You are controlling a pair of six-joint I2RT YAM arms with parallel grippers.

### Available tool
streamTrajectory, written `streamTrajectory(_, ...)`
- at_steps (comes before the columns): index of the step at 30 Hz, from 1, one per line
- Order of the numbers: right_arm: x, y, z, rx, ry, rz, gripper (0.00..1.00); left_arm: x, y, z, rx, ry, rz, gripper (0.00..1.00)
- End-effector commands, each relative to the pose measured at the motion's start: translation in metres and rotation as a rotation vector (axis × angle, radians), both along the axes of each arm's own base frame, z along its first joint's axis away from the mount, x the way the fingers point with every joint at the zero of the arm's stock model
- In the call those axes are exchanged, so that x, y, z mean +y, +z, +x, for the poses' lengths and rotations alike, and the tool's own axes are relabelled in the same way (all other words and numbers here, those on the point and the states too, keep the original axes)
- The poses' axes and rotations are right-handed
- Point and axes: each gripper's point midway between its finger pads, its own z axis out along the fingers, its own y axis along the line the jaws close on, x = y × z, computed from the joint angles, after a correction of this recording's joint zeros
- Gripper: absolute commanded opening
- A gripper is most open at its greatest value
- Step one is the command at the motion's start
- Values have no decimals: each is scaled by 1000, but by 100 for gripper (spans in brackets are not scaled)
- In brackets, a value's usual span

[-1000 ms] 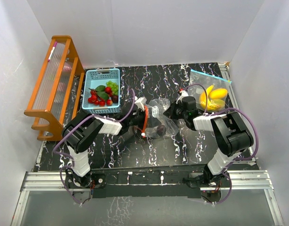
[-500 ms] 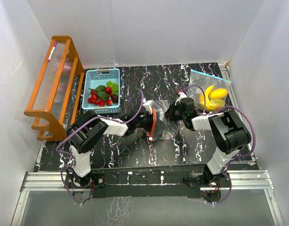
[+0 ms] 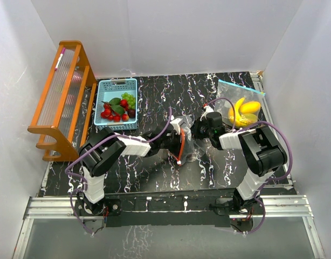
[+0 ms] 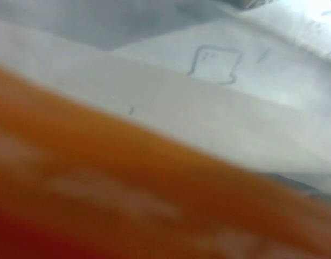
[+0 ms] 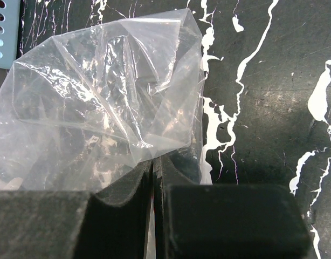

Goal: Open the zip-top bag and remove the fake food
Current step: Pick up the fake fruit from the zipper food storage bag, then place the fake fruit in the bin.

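Note:
My left gripper will leave the bag next, going up and left in the top view, over the basket's far end [image 3: 117,87]; its bare bottom allows release.
A clear zip-top bag [image 3: 188,139] with an orange zip strip [image 3: 181,147] lies crumpled mid-table between my grippers. My left gripper [image 3: 175,139] is at the bag's mouth, the strip curving round it. Its fingers are hidden, and the left wrist view shows only the blurred orange strip [image 4: 128,189] and pale plastic. My right gripper [image 3: 200,130] is shut on the bag's clear film [image 5: 101,97], fingertips [image 5: 171,172] pinching it on the table. No fake food shows inside this bag. Red and green fake food [image 3: 118,107] lies in the light-blue basket [image 3: 117,82].
A second zip-top bag [image 3: 230,89] with yellow bananas and another yellow fruit [image 3: 243,112] lies at the back right. An orange wooden rack [image 3: 60,100] stands along the left wall. The basket's corner [image 5: 4,32] shows in the right wrist view.
My left gripper has moved right, carrying the orange zip strip with it, and the bag has bunched up toward the right gripper. The right gripper has barely moved.

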Motion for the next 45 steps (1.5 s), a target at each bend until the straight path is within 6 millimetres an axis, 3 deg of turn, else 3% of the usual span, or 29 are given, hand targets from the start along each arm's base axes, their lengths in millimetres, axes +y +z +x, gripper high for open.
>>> streamTrajectory(1, 4, 22, 17, -85, -13, 11, 8, 20, -29, -14, 53, -5, 131, 39)
streamTrajectory(7, -18, 32, 23, -97, -50, 36, 8, 33, 0, -11, 51, 36, 104, 38)
streamTrajectory(16, -76, 55, 39, -138, -152, 53, 8, 89, 44, 6, 58, 182, 4, 38)
streamTrajectory(22, -83, 57, 40, -150, -169, 42, 8, 123, 89, 23, -12, 264, -11, 38)
streamTrajectory(26, -78, 54, 47, -150, -144, 54, 8, 159, 115, 55, -82, 394, -12, 35)
streamTrajectory(32, -71, 55, 54, -160, -113, 79, 8, 203, 127, 114, -50, 520, 9, 38)
streamTrajectory(37, -67, 48, 55, -148, -88, 95, 8, 235, 143, 173, -83, 642, 46, 39)
streamTrajectory(45, -61, 40, 48, -129, -68, 131, 8, 305, 139, 255, -81, 853, 105, 43)
